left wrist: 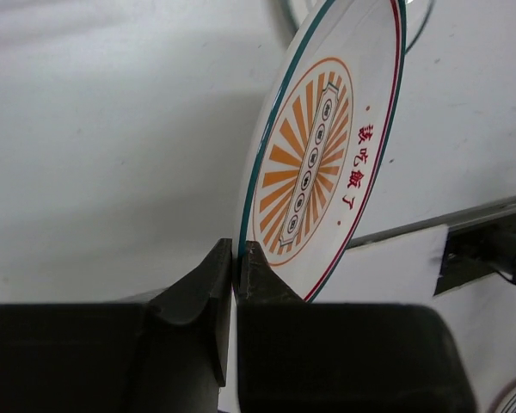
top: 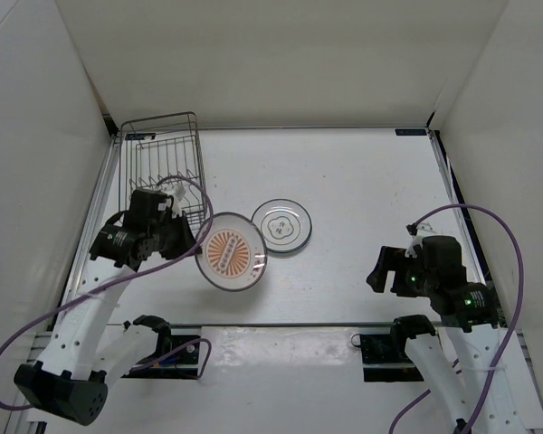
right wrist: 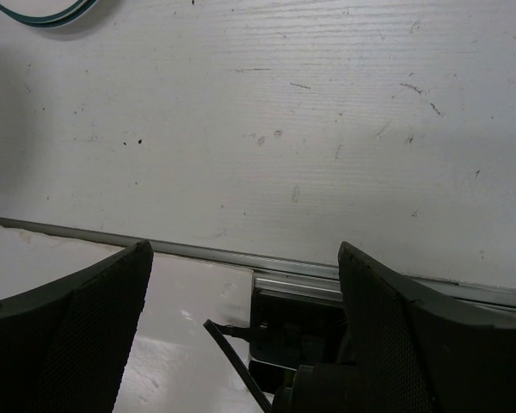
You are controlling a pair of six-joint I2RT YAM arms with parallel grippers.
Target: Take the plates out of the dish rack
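The tabletop (top: 237, 304) between the white plate lying on it and the metal bar is bare, so the robot's left gripper should come down and back there next and let go of the held plate's rim.
My left gripper (top: 195, 246) is shut on the rim of the plate with the orange-tan sunburst centre (top: 232, 252), holding it just right of the dish rack (top: 163, 163). In the left wrist view the gripper (left wrist: 236, 255) pinches the plate's edge and the plate (left wrist: 322, 155) is tilted, its face turned up. The white plate with the flower outline (top: 281, 225) lies flat on the table, touching or just behind the held plate. The dark wire rack at the back left holds no plate that I can see. My right gripper (top: 376, 271) is open and empty at the right; its jaws stand wide apart in the right wrist view (right wrist: 245, 258).
White walls close the table on the left, back and right. A metal rail (top: 281, 325) runs along the near edge with the arm bases on its near side. A purple cable (top: 190, 185) loops over the rack's near end. The edge of the white plate with the flower outline shows in the right wrist view (right wrist: 43, 13).
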